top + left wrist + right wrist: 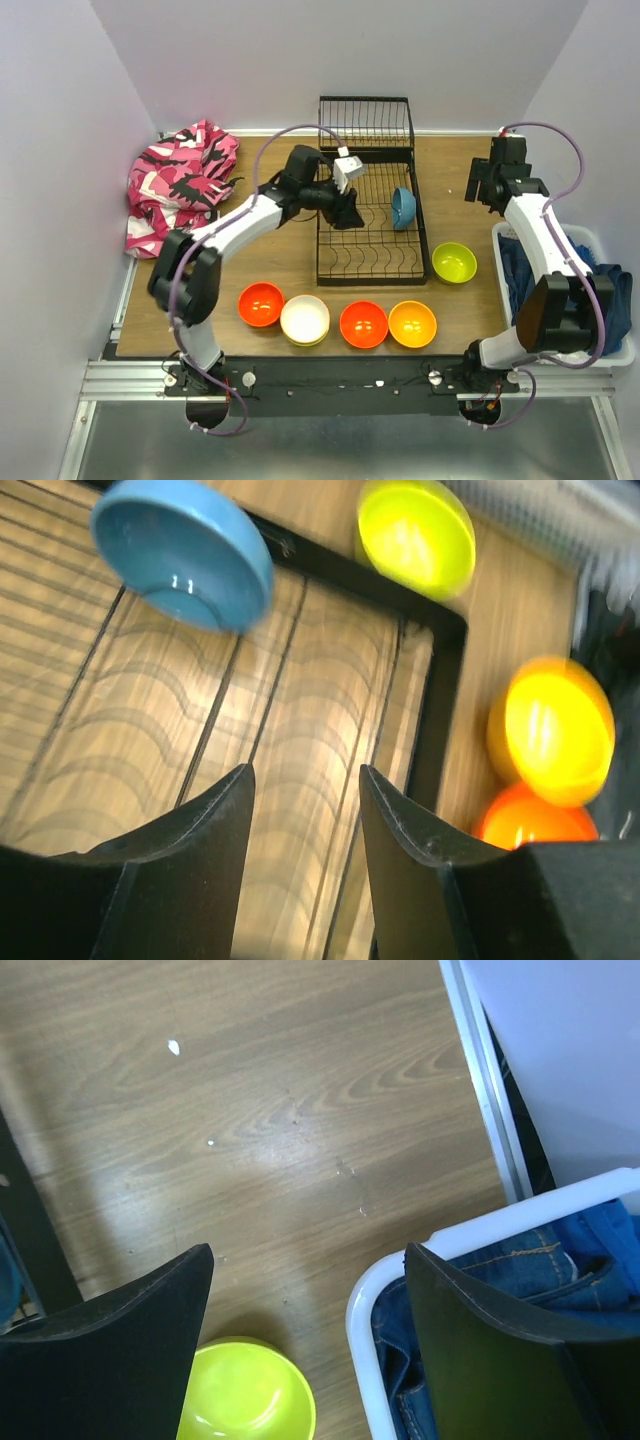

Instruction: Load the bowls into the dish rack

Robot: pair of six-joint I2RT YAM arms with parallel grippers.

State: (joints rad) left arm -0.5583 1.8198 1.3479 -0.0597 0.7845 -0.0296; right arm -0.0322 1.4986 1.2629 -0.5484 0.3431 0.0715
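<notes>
The red bowl sits outside the rack (368,262). My left gripper will next swing back and left in the top view and lower onto the red bowl's near rim (255,325).
The black wire dish rack (368,262) lies mid-table with its flap raised at the far end. A blue bowl (403,208) stands on edge in the rack's right side; it also shows in the left wrist view (183,552). My left gripper (350,214) is open and empty over the rack's left-middle (305,775). A lime green bowl (454,262) sits right of the rack. Red (260,304), cream-white (305,320), orange-red (363,324) and orange (412,324) bowls line the near edge. My right gripper (308,1255) is open and empty, high at the far right (478,186).
A pink camouflage cloth (180,180) lies at the far left. A white basket (508,238) of blue denim stands at the right edge; its rim shows in the right wrist view (470,1230). The lime green bowl (245,1392) lies just left of it.
</notes>
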